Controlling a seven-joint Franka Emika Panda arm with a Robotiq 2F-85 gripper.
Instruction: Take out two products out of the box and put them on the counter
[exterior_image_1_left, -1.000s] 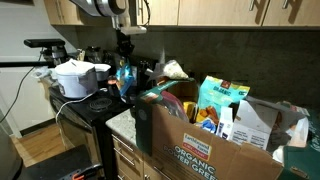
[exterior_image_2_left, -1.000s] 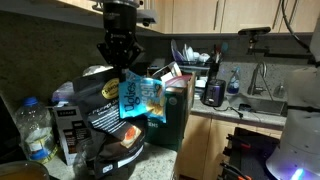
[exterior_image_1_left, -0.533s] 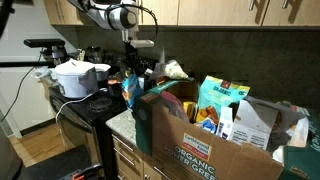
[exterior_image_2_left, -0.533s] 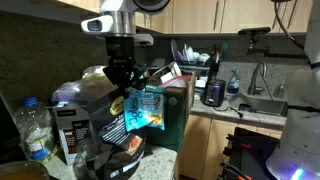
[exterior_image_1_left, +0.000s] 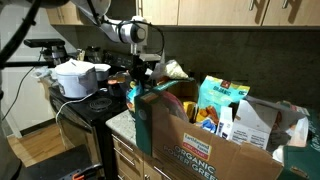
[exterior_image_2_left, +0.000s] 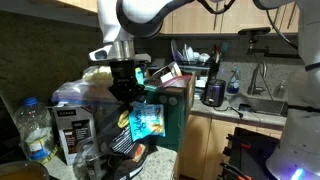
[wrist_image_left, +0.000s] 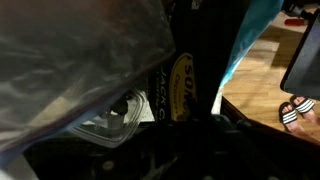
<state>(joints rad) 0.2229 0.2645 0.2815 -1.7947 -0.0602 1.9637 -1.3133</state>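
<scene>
I should move my gripper outward and a little lower next to release the blue bag over the grey counter (exterior_image_2_left: 152, 160) beside the box, since that spot is farther outward than the gripper is now.
My gripper (exterior_image_2_left: 130, 98) is shut on a blue bag with white print (exterior_image_2_left: 147, 122), one of the products. It holds the bag low beside the dark end of the brown cardboard box (exterior_image_1_left: 200, 148) printed "ORGANIC POWER GREENS". In an exterior view the gripper (exterior_image_1_left: 133, 84) and bag (exterior_image_1_left: 130, 97) are partly hidden behind the box flap, above the grey speckled counter (exterior_image_1_left: 120, 122). A pale crinkly bag (exterior_image_1_left: 172, 70) lies behind the box. In the wrist view I see the blue bag's edge (wrist_image_left: 250, 30); the jaws are dark and unclear.
A tall teal pouch (exterior_image_1_left: 221, 100) and other groceries stand in the box. A black bag with a yellow logo (exterior_image_2_left: 100, 112) (wrist_image_left: 182, 85) sits right next to the held bag. A white cooker (exterior_image_1_left: 76, 78) stands on the black stove. Bottles (exterior_image_2_left: 35, 130) stand nearby.
My gripper has come down with the blue bag, from above the box's top edge to low beside the box end, close to the black bag.
</scene>
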